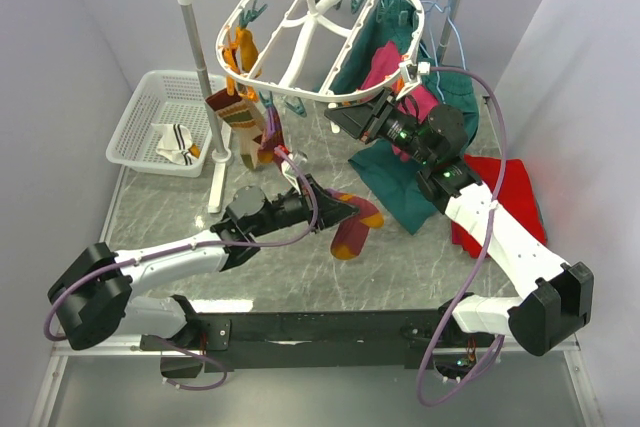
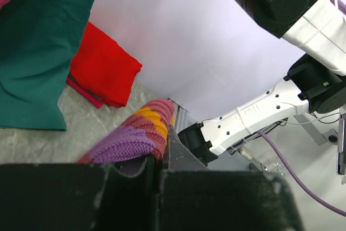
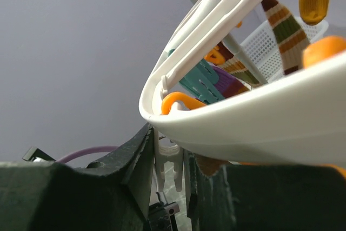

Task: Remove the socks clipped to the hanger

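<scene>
The left gripper swings over the white basket next and releases the maroon, orange and purple sock, as the basket stands outward and to the gripper's left in the top view.
The white oval hanger (image 1: 320, 37) hangs from the rack's rod. Several striped socks (image 1: 232, 107) are clipped along its left rim. My left gripper (image 1: 335, 209) is low over the table. It is shut on the cuff of a maroon, orange and purple sock (image 1: 355, 232) that hangs free of the hanger; the left wrist view shows this sock (image 2: 135, 133) pinched in that gripper (image 2: 157, 152). My right gripper (image 1: 342, 119) is under the hanger's near rim (image 3: 243, 117). In the right wrist view it (image 3: 170, 158) is closed around a white clip (image 3: 160, 164).
A white basket (image 1: 135, 122) at the left holds a white striped sock (image 1: 175, 142). Dark green cloth (image 1: 400, 182) and a magenta garment (image 1: 385, 67) hang behind the right arm. A red cloth (image 1: 510, 197) lies at the right. The rack's pole (image 1: 200, 97) stands next to the basket.
</scene>
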